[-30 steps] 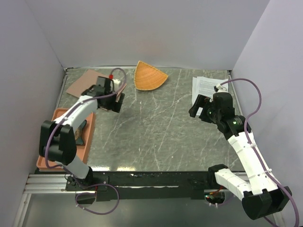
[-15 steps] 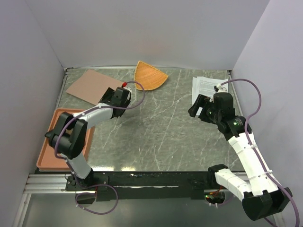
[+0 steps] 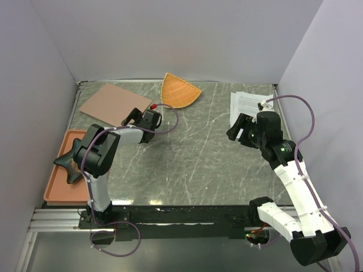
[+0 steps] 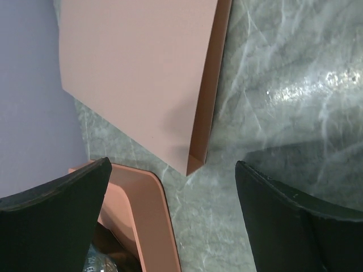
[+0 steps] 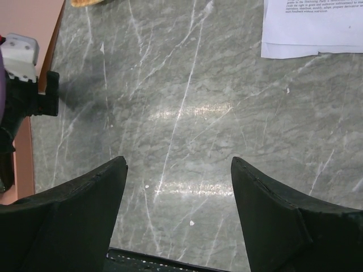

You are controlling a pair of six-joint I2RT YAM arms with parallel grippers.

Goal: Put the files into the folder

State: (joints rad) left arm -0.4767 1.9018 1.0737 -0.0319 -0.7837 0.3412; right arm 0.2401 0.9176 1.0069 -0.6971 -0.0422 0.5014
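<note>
My left gripper will move gently outward onto the edge of the folder's cover by the folder's near corner (image 4: pixel 196 127), just outward of its fingers, because there is a gap opening under that edge.
The folder (image 3: pixel 113 102) lies flat and shut at the back left of the table; in the left wrist view its near corner (image 4: pixel 136 73) shows. The files (image 3: pixel 252 102) are white printed sheets at the back right, and their lower edge (image 5: pixel 312 25) shows in the right wrist view. My left gripper (image 3: pixel 132 117) hovers just off the folder's near right edge, open and empty (image 4: pixel 171 164). My right gripper (image 3: pixel 237 129) hangs just in front of the files, pointing left over bare table, open with nothing between its fingers (image 5: pixel 178 161).
A salmon-orange rimmed tray (image 3: pixel 68 175) sits at the front left, and its corner (image 4: pixel 144 215) lies under my left fingers. An orange fan-shaped dish (image 3: pixel 178 90) stands at the back centre. Grey walls close in the table on three sides.
My left gripper has swung from over the folder toward its near right edge, uncovering the folder. The right arm has stayed put while its jaws narrowed a little.
</note>
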